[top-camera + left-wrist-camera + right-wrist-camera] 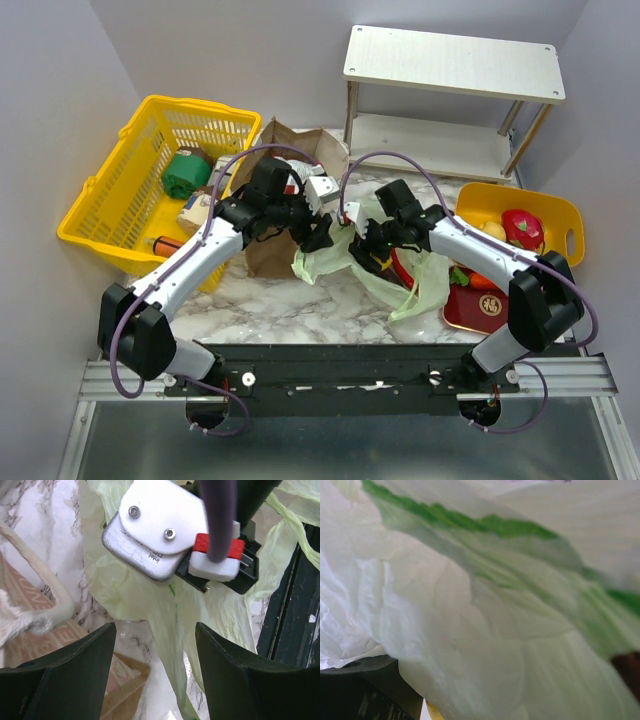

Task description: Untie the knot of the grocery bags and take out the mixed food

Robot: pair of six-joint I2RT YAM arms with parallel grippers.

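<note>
The yellow fruit in my right gripper lifts from the bag's film and over the yellow tray's far corner [479, 203] by the shelf next, for release there, since that corner is bare.
The pale green plastic bag [325, 262] lies crumpled mid-table, its film spreading right to a loose flap [425, 290]. My left gripper [322, 236] hovers at its left end. In the left wrist view this gripper [155, 628] is open, and a strand of the bag [167, 630] hangs free between the fingers. My right gripper [362, 248] is pressed into the film from the right; the bag [470, 630] fills its wrist view and hides one of the fingers. I cannot make out the knot between the two grippers. Something red [403, 268] shows under the film. The brown paper bag [268, 255] lies behind the left arm.
A yellow mesh basket [110, 200] with a green can [186, 174] stands at the left. At the right a yellow tray [560, 215] holds a dragon fruit [522, 228] and yellow fruit [492, 231]; a carrot [481, 282] and red tray [488, 306] lie before it. A white shelf [450, 62] stands behind.
</note>
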